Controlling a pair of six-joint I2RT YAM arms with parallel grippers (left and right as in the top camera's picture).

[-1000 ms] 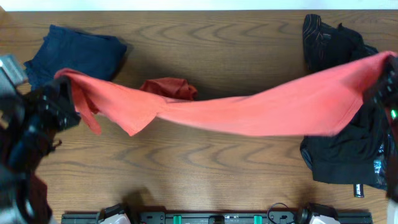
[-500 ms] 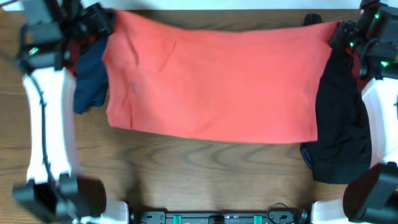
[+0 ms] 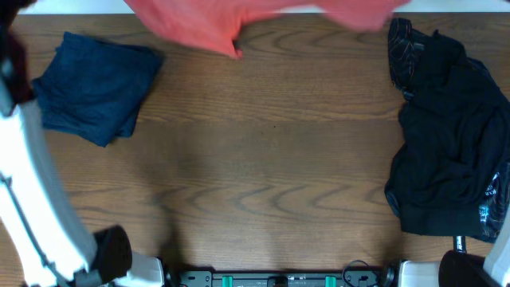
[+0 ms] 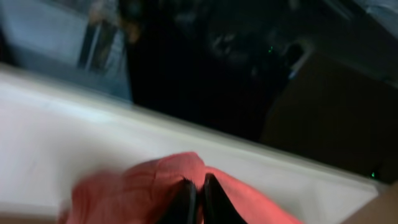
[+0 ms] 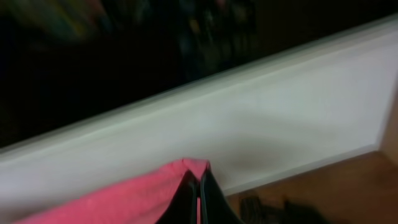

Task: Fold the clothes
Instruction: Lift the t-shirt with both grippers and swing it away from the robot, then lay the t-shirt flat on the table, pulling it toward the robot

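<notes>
Next, the right gripper moves down and back to the black pile's edge (image 3: 398, 163) and releases the shirt there, since the wood alongside lies bare for spreading it.
The coral-red T-shirt (image 3: 239, 20) hangs blurred at the table's far edge, mostly out of the overhead view. My left gripper (image 4: 198, 186) is shut on one part of it (image 4: 137, 193). My right gripper (image 5: 198, 183) is shut on another part (image 5: 124, 199). Both grippers themselves are outside the overhead view; only parts of the white arms show. A navy blue garment (image 3: 96, 84) lies folded at the far left. A pile of black clothes (image 3: 450, 135) lies at the right.
The wooden table (image 3: 263, 159) lies between the navy garment and the black pile. A white wall or ledge (image 5: 249, 118) runs behind the table's far edge.
The T-shirt was stretched over the table, then spread wide, and now is carried up and back past the far edge. Both grippers left the overhead view.
</notes>
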